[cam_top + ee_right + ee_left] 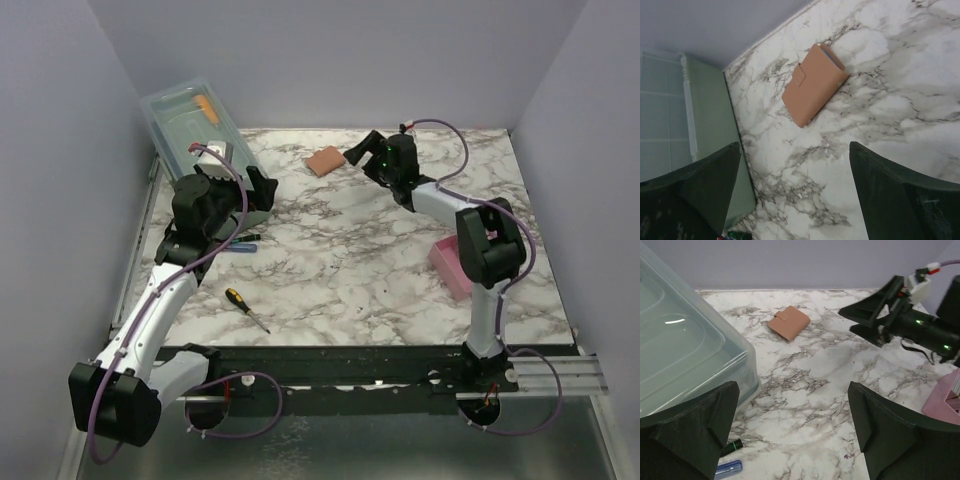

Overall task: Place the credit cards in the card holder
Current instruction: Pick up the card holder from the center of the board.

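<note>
I need to lower my open right gripper toward the left in the top view onto the card holder's edge opposite the tab and close it, because that edge faces the gripper.
The card holder (325,160), a small tan folded wallet with its tab closed, lies flat on the marble table (340,270) at the far centre. It also shows in the left wrist view (789,322) and the right wrist view (815,85), where a pale blue edge peeks out. My right gripper (358,158) hovers just right of it, open and empty (795,150). My left gripper (257,190) stands open and empty over bare table (792,392), well short of the wallet. The credit cards are not clearly visible; thin pale edges stick up in the pink tray (945,400).
A clear plastic bin (195,130) with an orange item inside sits at the far left, close beside my left gripper. A screwdriver (246,309) lies near the front left. A green-banded marker (732,446) and a blue pen (729,469) lie by the bin. The pink tray (450,265) is beside the right arm.
</note>
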You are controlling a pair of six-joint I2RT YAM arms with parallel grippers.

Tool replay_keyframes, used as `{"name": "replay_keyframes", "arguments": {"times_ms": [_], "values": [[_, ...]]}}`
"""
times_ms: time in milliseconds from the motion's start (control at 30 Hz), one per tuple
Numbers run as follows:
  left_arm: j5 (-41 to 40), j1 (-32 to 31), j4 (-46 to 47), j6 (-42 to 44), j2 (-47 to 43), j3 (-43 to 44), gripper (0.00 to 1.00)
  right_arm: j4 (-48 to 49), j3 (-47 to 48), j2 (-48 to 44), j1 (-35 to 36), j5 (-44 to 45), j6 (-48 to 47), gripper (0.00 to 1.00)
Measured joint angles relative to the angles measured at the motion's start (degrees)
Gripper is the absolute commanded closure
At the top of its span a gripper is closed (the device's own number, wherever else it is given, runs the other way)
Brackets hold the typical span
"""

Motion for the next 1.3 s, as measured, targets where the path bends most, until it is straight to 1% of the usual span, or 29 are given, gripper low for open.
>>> {"name": "replay_keyframes", "arguments": {"times_ms": [167, 300, 467, 567, 667, 800, 900, 1000, 1100, 1167, 1200, 1300], "values": [[2.67, 0.0, 1.73, 0.04, -3.72, -3.65, 0.01, -0.92, 15.08, 13.79, 0.0, -1.62, 6.56, 0.11], [4.15, 0.0, 3.04, -0.02, -6.6, -5.6, 0.01, -3.23, 24.72, 22.14, 0.0, -1.9, 10.58, 0.15], [5.11, -0.13, 5.01, -0.31, -8.7, -6.86, 0.01, -6.82, 30.77, 27.96, 0.0, -1.81, 14.27, 0.23], [5.6, -0.33, 5.66, -0.66, -9.07, -7.15, 0.01, -9.09, 33.24, 30.36, 0.0, -1.42, 16.37, 0.25], [6.29, -0.5, 6.01, -1.14, -9.07, -7.45, 0.01, -10.32, 35.19, 31.41, 0.13, -0.57, 18.56, 0.25], [7.23, -0.55, 6.51, -1.86, -8.52, -7.61, 0.01, -11.04, 37.99, 33.29, 0.81, 1.86, 20.76, 0.32], [7.91, -0.81, 6.86, -2.45, -7.41, -7.61, 0.01, -12.15, 42.12, 35.87, 1.84, 4.26, 22.29, 0.42], [8.13, -1.29, 6.86, -2.58, -6.78, -7.72, 0.01, -15.3, 45.72, 37.77, 3.1, 7.58, 24.06, 0.62], [8.24, -1.81, 6.88, -2.58, -6.45, -7.74, 0.01, -17.86, 47.15, 38.73, 3.98, 10.82, 25.49, 0.76], [8.26, -2.12, 6.88, -2.58, -6.36, -7.74, 0.01, -18.75, 48.46, 39.58, 4.22, 12.09, 25.35, 0.88], [8.24, -2.34, 6.88, -2.58, -6.32, -7.74, 0.01, -18.75, 49.0, 40.02, 4.33, 12.31, 24.59, 0.92], [8.24, -3.23, 6.86, -2.51, -6.12, -7.74, 0.02, -17.9, 48.85, 40.26, 4.46, 12.04, 20.87, 0.99]]}}
